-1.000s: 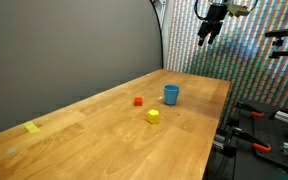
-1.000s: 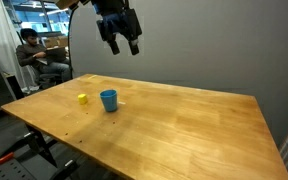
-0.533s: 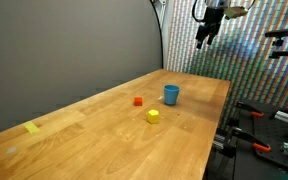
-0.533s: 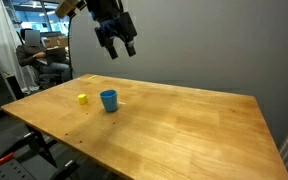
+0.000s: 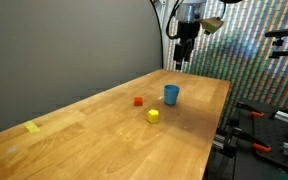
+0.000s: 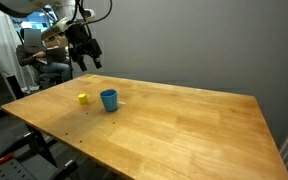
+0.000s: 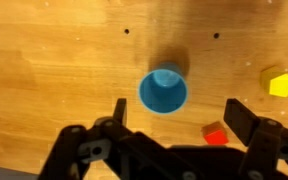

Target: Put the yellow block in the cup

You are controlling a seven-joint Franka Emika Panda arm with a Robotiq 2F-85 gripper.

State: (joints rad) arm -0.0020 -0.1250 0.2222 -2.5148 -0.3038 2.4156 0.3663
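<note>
The robot's gripper will next move toward the right in the wrist view and go down onto the yellow block (image 5: 153, 116) (image 7: 278, 82), because the block is off to that side, below the open fingers.
The yellow block (image 5: 153, 116) is a small bright pentagonal prism on the wooden table, also seen in an exterior view (image 6: 82, 98) and at the right of the wrist view (image 7: 281, 84). The blue cup (image 5: 171, 94) stands upright just beyond it, also in an exterior view (image 6: 109, 100) and from above in the wrist view (image 7: 163, 90). My gripper (image 5: 182, 58) hangs high above the table, over the cup's area, open and empty; it also shows in an exterior view (image 6: 87, 61) and the wrist view (image 7: 177, 118).
A small red block (image 5: 138, 101) lies near the cup, also in the wrist view (image 7: 216, 133). A flat yellow tape-like piece (image 5: 33, 127) lies near the table's far end. A person (image 6: 34, 55) sits behind the table.
The gripper has swung sideways and lowered somewhat, coming to hang above the cup and blocks. The blocks and cup have not moved.
</note>
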